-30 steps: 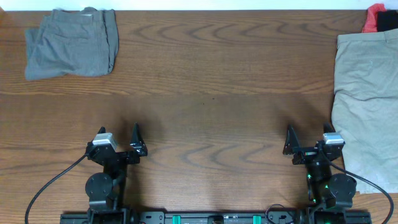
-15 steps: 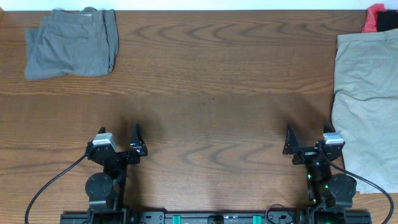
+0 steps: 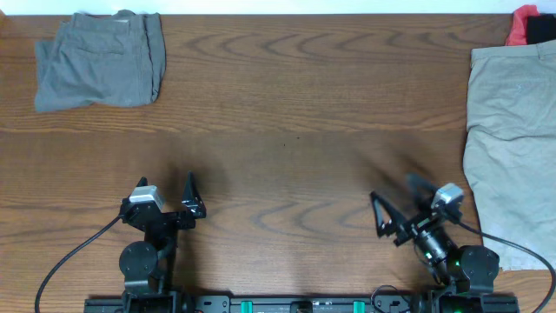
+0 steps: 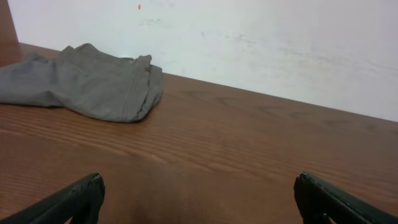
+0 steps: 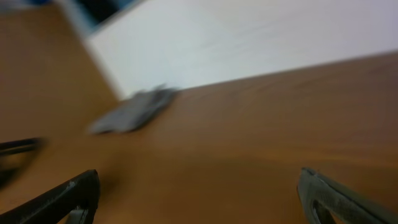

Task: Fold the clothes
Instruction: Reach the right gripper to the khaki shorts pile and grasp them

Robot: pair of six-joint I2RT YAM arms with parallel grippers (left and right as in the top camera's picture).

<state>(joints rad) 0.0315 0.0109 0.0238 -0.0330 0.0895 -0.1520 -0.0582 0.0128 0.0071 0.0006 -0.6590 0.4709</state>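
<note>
The robot's right gripper will next reach outward and tilt down onto the far end of the khaki shorts' edge [image 3: 476,85], which lies outward of the gripper, exposed beside bare wood.
Folded grey shorts [image 3: 100,61] lie at the table's far left corner, also in the left wrist view [image 4: 87,87] and blurred in the right wrist view [image 5: 134,111]. Light khaki-beige shorts [image 3: 512,139] lie spread along the right edge. My left gripper [image 3: 169,198] is open and empty near the front left; its fingertips frame bare wood [image 4: 196,199]. My right gripper [image 3: 398,204] is open and empty at the front right, turned toward the left, a little left of the khaki shorts. Its view [image 5: 199,196] is motion-blurred.
A red and dark cloth [image 3: 528,24] sits at the far right corner behind the khaki shorts. A white wall [image 4: 249,37] runs behind the table's far edge. Cables run from both arm bases at the front edge.
My right gripper has swung to the left, turning away from the khaki shorts toward the table's middle. The left arm and the clothes have not moved.
</note>
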